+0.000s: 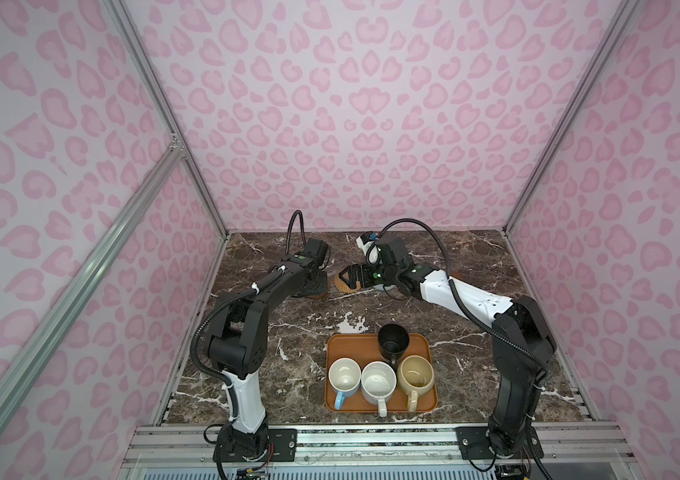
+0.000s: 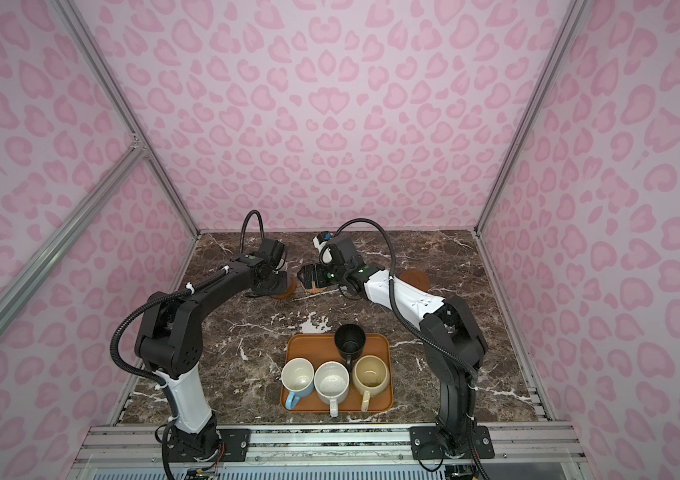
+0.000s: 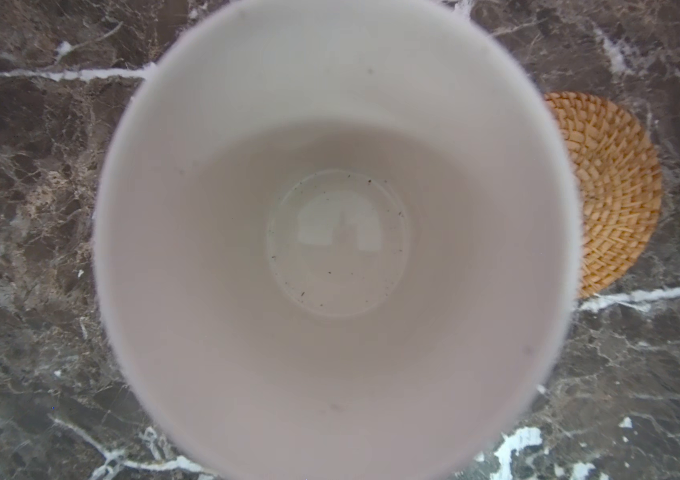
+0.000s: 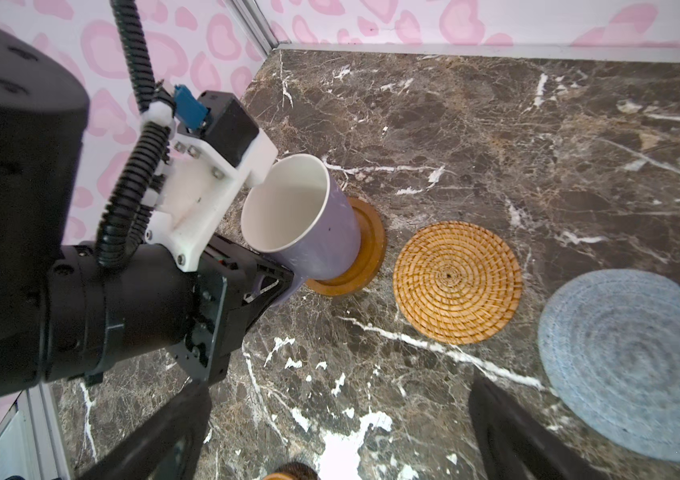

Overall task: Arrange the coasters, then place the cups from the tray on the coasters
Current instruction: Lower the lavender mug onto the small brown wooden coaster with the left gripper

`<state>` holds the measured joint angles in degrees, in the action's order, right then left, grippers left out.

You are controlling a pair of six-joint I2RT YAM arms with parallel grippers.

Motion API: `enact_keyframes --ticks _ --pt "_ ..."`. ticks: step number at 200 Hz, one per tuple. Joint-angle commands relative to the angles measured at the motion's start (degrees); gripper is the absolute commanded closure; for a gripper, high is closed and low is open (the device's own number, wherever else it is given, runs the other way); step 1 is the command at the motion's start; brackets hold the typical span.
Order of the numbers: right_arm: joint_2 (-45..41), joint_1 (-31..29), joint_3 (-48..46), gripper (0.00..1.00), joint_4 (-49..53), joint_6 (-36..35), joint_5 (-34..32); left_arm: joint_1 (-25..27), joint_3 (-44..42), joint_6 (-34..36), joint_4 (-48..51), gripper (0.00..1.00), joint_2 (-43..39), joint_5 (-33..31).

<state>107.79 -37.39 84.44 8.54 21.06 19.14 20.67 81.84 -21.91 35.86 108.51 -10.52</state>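
The brown wooden coaster lies below the robot's left gripper, so the gripper should come down, set the lavender cup's base onto it and release the cup's handle.
My left gripper is shut on the handle side of the lavender cup, whose base meets a brown wooden coaster at the back left. In the left wrist view the cup's pale inside hides the fingers. Beside it lie the orange woven coaster and the grey-blue woven coaster. My right gripper hangs open over bare marble, near the orange coaster. A second wooden coaster shows behind the right arm. The tray holds the black, light blue, speckled white and beige cups.
The dark marble table is boxed in by pink patterned walls on three sides. The tray sits near the front edge between the two arm bases. Both arms reach toward the back middle, their wrists close together.
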Motion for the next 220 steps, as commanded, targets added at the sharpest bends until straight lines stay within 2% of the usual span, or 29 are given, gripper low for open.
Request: enact_keyframes --ticks 1,162,187,220 --pt "0.78 -0.1 0.19 0.01 0.8 -0.77 0.29 -0.23 0.54 0.97 -3.25 0.97 0.39 -0.81" --pt "2.73 -0.07 3.47 0.01 4.47 -2.07 0.9 -0.66 -0.13 1.67 -3.22 0.97 2.9 1.3" --pt "2.79 -0.08 3.71 0.01 4.72 -2.09 1.08 -0.69 -0.25 1.75 -2.82 0.89 2.71 1.46" --pt "2.78 -0.06 3.71 0.01 4.87 -2.16 0.9 -0.79 -1.77 0.82 -3.8 0.61 1.36 0.94"
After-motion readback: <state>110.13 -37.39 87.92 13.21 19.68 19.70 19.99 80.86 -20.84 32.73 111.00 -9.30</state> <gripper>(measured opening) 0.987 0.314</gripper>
